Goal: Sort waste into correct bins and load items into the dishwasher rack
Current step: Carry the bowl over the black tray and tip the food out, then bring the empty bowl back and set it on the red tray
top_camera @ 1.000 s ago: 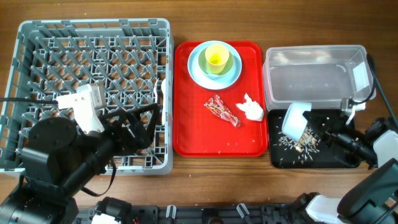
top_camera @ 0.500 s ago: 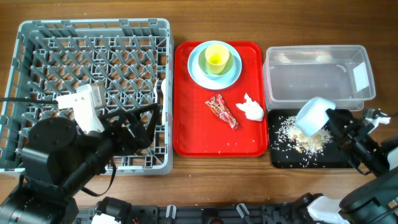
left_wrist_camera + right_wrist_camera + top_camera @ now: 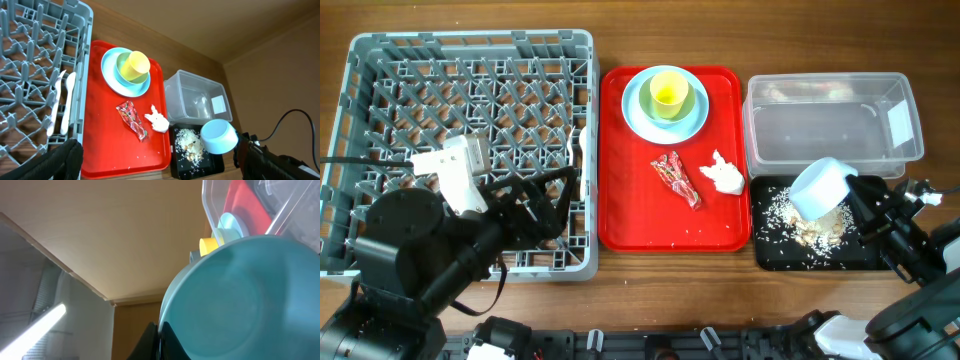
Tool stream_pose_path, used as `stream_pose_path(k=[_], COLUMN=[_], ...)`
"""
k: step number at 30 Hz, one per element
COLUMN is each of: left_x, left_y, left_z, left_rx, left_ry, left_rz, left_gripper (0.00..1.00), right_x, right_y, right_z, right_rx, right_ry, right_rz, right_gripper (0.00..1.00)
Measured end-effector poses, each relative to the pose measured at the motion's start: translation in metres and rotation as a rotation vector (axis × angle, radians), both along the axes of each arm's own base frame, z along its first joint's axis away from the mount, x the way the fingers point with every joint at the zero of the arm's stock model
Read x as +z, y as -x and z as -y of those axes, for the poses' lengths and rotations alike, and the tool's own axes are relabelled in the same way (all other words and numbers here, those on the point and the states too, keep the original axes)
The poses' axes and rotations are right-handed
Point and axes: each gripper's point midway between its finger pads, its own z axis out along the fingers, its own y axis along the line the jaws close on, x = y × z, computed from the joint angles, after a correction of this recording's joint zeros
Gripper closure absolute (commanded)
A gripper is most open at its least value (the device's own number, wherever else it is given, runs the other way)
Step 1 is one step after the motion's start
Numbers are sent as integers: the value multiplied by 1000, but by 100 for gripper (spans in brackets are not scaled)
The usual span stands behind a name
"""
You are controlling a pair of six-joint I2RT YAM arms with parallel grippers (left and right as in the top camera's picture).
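I should swing my right gripper to the left in the overhead view and bring the bowl down onto the red tray's near corner (image 3: 638, 218) by the rack (image 3: 470, 40), where there is clear space.
My right gripper (image 3: 853, 193) is shut on the rim of a pale blue bowl (image 3: 818, 187), which hangs tilted over the black tray (image 3: 770, 255). In the right wrist view the bowl (image 3: 250, 300) fills the frame, with its rim pinched at the gripper (image 3: 159, 330). A heap of rice-like scraps (image 3: 810, 225) lies in the tray under the bowl. My left gripper (image 3: 542, 205) is open and holds nothing above the front right part of the grey rack (image 3: 470, 40). Two white pieces of cutlery (image 3: 60, 100) lie in the rack near its right wall.
The red tray (image 3: 620, 200) carries a pale blue plate (image 3: 640, 115) with a bowl and yellow cup (image 3: 667, 95), a red wrapper (image 3: 677, 180) and a crumpled napkin (image 3: 723, 174). The clear tub (image 3: 825, 85) stands behind the black tray.
The right gripper has carried the bowl rightward over the black tray and turned it, and a heap of scraps now lies under it. The left arm has not moved.
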Motion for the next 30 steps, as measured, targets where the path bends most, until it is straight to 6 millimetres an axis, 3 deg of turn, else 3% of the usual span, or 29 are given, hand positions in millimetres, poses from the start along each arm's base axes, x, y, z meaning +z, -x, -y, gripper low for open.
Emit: stream_pose_path(k=[9,15,19,22,25,28,30], left_x=[0,0,0,0,0,0,0], left_y=[0,0,0,0,0,0,0], left_z=[0,0,0,0,0,-1,0], left_rx=[0,0,0,0,2,3,3], left_ry=[0,0,0,0,-1,-1,-1], left_rz=[0,0,0,0,0,0,1], left_gripper=[0,0,0,0,0,0,0], right_x=[4,3,29,47,60,70,65], right_y=[4,-1,-17,-34,-50,-55,-44], right_z=[-5,1,9,1,-40,-127,-188], right_rx=[1,4,87,213,388,607,745], right_ry=[-42,44,196,397,650,869,965], right_rz=[-30,26,31,15,-6,89,133], right_gripper=[96,95,96,96,96,96,96])
